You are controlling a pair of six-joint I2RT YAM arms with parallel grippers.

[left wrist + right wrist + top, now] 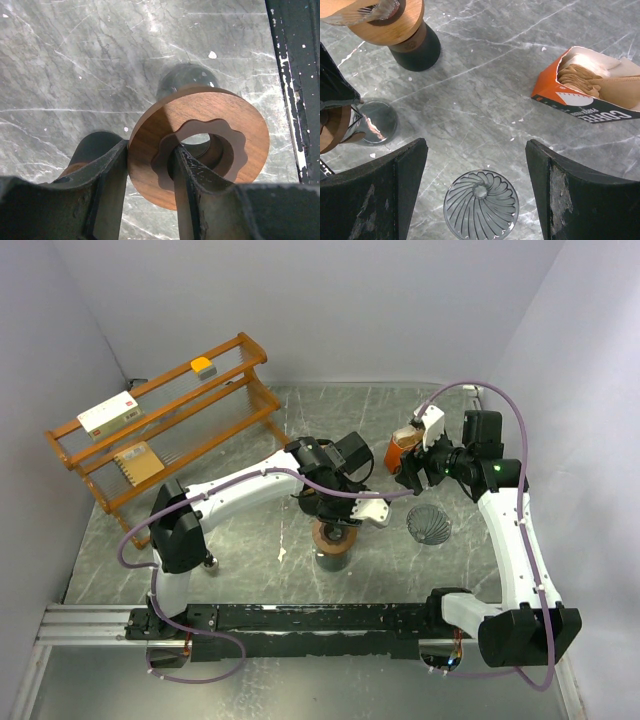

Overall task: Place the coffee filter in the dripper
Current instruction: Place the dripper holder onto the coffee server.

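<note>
My right gripper is going to turn and go back down onto the dripper's rim [445, 511] [509, 181], because the glass dripper is still standing on the marble, away from the held ring.
The coffee filters [582, 77] are brown papers stacked in an open orange box [404, 448], [580, 107] lying on the table. The dripper [481, 205], [429, 525] is a clear glass cone with spiral ribs, standing alone on the marble. My right gripper [476, 145] [412, 478], hangs open above it, one finger on each side, with nothing held and the box behind it, to its left. My left gripper [150, 147], [340, 520] is shut on a wooden ring [200, 145], [333, 535], one finger outside the rim and one through the hole.
A shiny cup [187, 80], [377, 122] stands right under the held ring. A wood-topped dark cylinder [412, 42] stands beyond it. A wooden rack [160, 425] with small boxes fills the back left. The black rail [300, 618] runs along the near edge.
</note>
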